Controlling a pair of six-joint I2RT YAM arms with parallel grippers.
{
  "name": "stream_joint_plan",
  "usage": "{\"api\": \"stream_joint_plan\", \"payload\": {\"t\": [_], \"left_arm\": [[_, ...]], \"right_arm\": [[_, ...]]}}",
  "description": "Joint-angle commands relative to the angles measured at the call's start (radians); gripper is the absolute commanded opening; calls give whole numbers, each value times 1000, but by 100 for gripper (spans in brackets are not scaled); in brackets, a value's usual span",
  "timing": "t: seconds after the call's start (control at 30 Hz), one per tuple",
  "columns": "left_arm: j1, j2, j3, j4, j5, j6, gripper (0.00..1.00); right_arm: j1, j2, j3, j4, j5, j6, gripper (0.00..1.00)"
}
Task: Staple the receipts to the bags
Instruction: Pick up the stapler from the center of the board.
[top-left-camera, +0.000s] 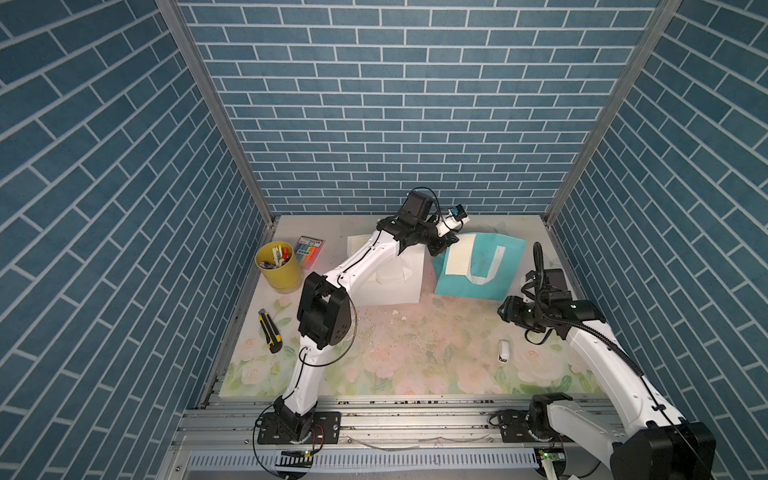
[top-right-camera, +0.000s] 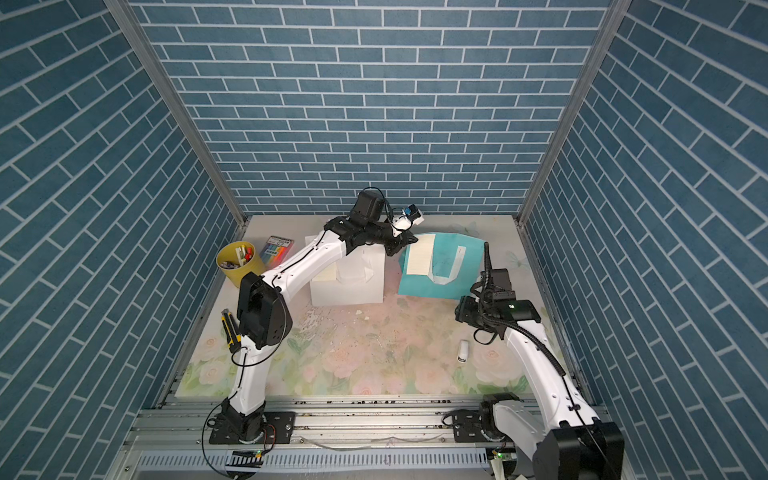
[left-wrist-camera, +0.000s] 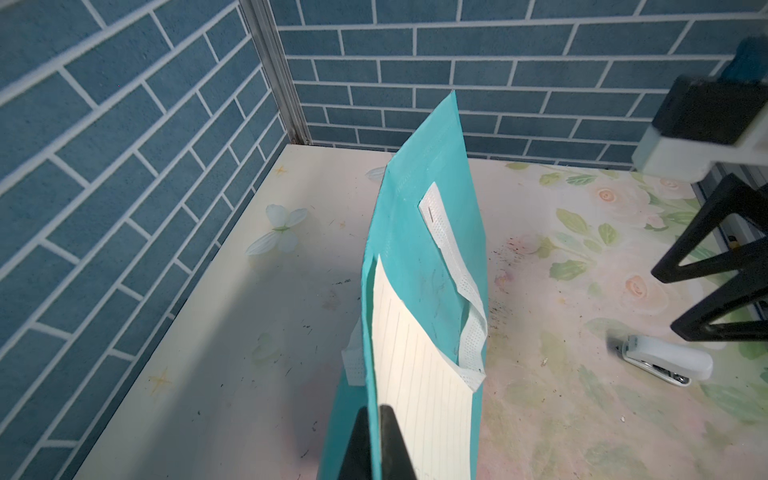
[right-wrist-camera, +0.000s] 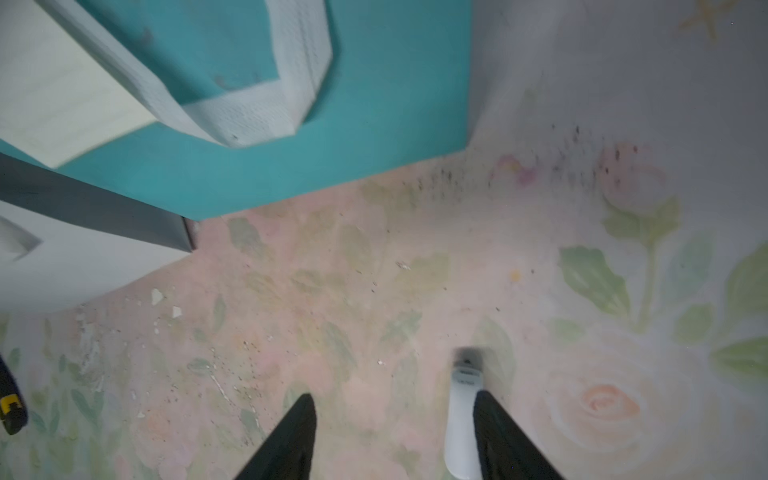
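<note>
My open right gripper should move down and back around the far end of the white stapler (top-left-camera: 504, 345) next, because the receipt is already pinched against the teal bag (top-left-camera: 478, 274).
The teal bag (top-left-camera: 478, 274) stands upright at the back right of the mat, its top edge gripped. My left gripper (left-wrist-camera: 374, 409) is shut on that edge, pinching a lined cream receipt (left-wrist-camera: 415, 374) against the bag (left-wrist-camera: 419, 174). Both top views show this sheet (top-right-camera: 419, 258) beside the white strap handle. The white bag (top-left-camera: 399, 282) stands upright under the left arm, and a cream sheet (top-right-camera: 328, 275) shows on it. My right gripper (right-wrist-camera: 395, 395) hangs open and empty above the mat. The white stapler (right-wrist-camera: 459, 424) lies on the mat beside one of its fingers (right-wrist-camera: 498, 432).
A yellow cup of pens (top-left-camera: 278, 266), a colourful marker pack (top-left-camera: 309, 249) and a yellow-black utility knife (top-left-camera: 269, 330) sit along the left side. The stapler (top-left-camera: 504, 351) lies on the floral mat at front right. Brick-patterned walls close the back and sides.
</note>
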Motion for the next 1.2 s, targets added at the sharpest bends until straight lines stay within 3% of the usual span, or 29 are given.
{"api": "stream_joint_plan", "payload": {"t": [0.0, 0.03, 0.47, 0.83, 1.1, 1.17], "left_arm": [[-6, -34, -48, 16, -10, -17, 0], [-8, -39, -55, 22, -6, -15, 0], [-10, -39, -55, 16, 15, 4, 0], [-15, -46, -60, -3, 5, 17, 0], [-18, -52, -61, -24, -14, 23, 0], [-18, -56, -62, -27, -19, 29, 0]], "right_arm": [[17, 67, 40, -198, 59, 61, 61], [28, 95, 37, -203, 26, 56, 61], [78, 314, -5, -78, 175, 66, 54], [79, 383, -95, 89, 135, 99, 46], [98, 413, -126, 118, 168, 101, 27], [107, 414, -136, 122, 181, 100, 16]]}}
